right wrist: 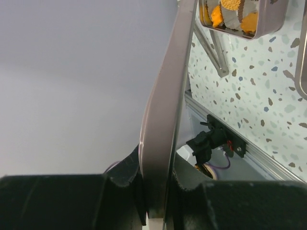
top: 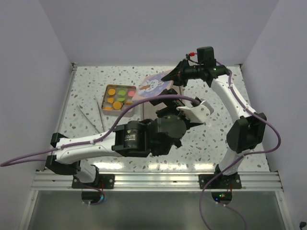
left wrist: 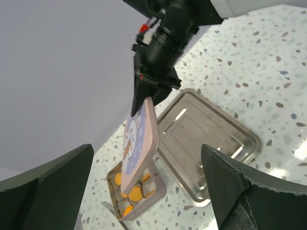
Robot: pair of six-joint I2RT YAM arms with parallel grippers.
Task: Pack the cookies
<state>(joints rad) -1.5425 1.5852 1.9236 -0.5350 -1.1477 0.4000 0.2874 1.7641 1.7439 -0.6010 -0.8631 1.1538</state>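
Note:
The uncovered tin is below the right gripper and to its left in the top view, so the robot will lower the lid that way onto the tin and let go.
The cookies, orange, green and one pink, lie in an open square metal tin at the back left. They also show in the left wrist view and the right wrist view. My right gripper is shut on the edge of the tin's pink picture lid and holds it tilted in the air beside the tin. In the right wrist view the lid stands edge-on between the jaws. My left gripper is open and empty, apart from the tin, and looks at the lid.
Metal tongs lie on the speckled table left of the tin. An empty steel tray lies right of the tin, mostly hidden under my left arm in the top view. White walls close in the table on three sides.

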